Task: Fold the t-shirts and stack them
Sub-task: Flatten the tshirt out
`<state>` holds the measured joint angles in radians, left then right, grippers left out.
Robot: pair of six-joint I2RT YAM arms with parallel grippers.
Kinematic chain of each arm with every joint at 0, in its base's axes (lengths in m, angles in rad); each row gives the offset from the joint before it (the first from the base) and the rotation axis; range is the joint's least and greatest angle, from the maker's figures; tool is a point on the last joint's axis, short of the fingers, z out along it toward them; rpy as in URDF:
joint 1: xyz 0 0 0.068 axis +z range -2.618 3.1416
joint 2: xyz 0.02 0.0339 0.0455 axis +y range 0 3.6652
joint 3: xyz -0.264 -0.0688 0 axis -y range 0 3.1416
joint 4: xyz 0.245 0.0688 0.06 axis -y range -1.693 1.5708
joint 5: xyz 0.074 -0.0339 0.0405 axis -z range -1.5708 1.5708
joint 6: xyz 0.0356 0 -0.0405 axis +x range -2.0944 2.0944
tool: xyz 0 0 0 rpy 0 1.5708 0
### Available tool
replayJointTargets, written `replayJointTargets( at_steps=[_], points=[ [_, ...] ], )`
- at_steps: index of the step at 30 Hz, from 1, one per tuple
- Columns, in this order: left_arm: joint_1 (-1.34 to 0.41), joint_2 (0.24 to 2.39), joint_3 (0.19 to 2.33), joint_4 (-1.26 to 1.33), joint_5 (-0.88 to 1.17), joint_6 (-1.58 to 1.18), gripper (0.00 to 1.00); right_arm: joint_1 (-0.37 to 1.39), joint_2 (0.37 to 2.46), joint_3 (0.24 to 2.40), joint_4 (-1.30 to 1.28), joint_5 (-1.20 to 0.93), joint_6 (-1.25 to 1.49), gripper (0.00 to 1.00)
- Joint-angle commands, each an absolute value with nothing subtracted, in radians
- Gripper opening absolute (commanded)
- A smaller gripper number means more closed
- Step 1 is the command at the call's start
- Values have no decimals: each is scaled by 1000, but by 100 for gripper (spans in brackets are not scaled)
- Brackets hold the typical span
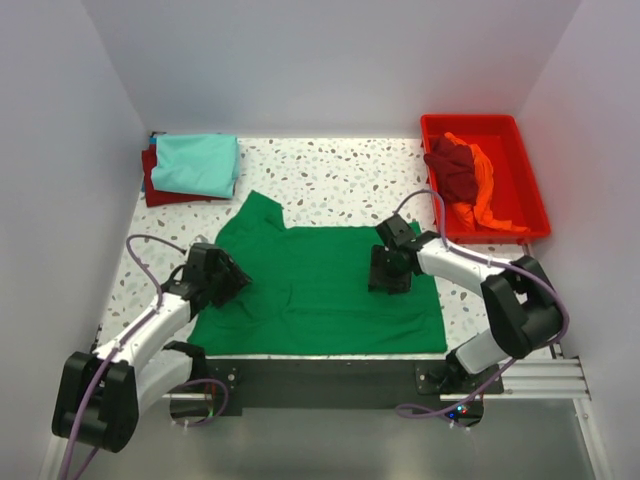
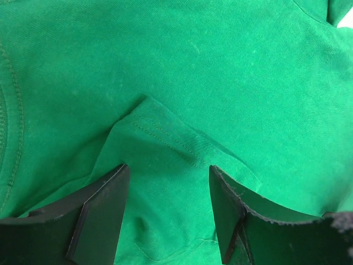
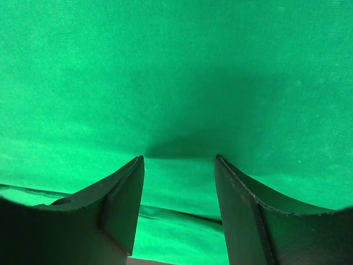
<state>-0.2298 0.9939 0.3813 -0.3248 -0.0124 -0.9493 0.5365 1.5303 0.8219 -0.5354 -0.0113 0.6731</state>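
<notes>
The right gripper moves outward toward the red tray next and closes on the green t-shirt's far corner [image 1: 415, 228], as this corner lies outward of the gripper's empty fingers.
A bright green t-shirt [image 1: 320, 290] lies spread flat in the middle of the table. My left gripper [image 1: 230, 279] is low over its left side, jaws open, with a stitched sleeve fold [image 2: 165, 135] lying just ahead of the fingertips [image 2: 117, 182]. Over the shirt's right part, my right gripper [image 1: 388, 275] is also open, its fingertips [image 3: 135, 168] down against the green cloth [image 3: 176, 83], nothing pinched between them. A folded light teal t-shirt [image 1: 197, 163] rests on a dark red one [image 1: 158, 188] at the back left.
A red plastic tray [image 1: 527, 165] at the back right holds a crumpled dark red shirt [image 1: 455, 170] and an orange one [image 1: 487, 198]. White walls close in the left, back and right. Speckled tabletop [image 1: 340, 175] shows behind the green shirt.
</notes>
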Motion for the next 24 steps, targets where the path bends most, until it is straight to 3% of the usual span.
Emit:
replayJointTargets(
  at_steps=[1, 9, 14, 24],
  points=[
    [-230, 1005, 370, -328, -31, -907, 65, 549, 1554, 772, -564, -35, 686, 57],
    [-230, 1060, 601, -360, -74, -822, 66, 537, 1460, 1001, -750, 119, 651, 58],
    [-230, 1104, 745, -342, -92, -758, 67, 482, 1509, 1190, -822, 282, 516, 58],
    [-230, 1180, 851, -316, -92, -718, 67, 281, 1721, 1321, -646, 299, 410, 50]
  ],
)
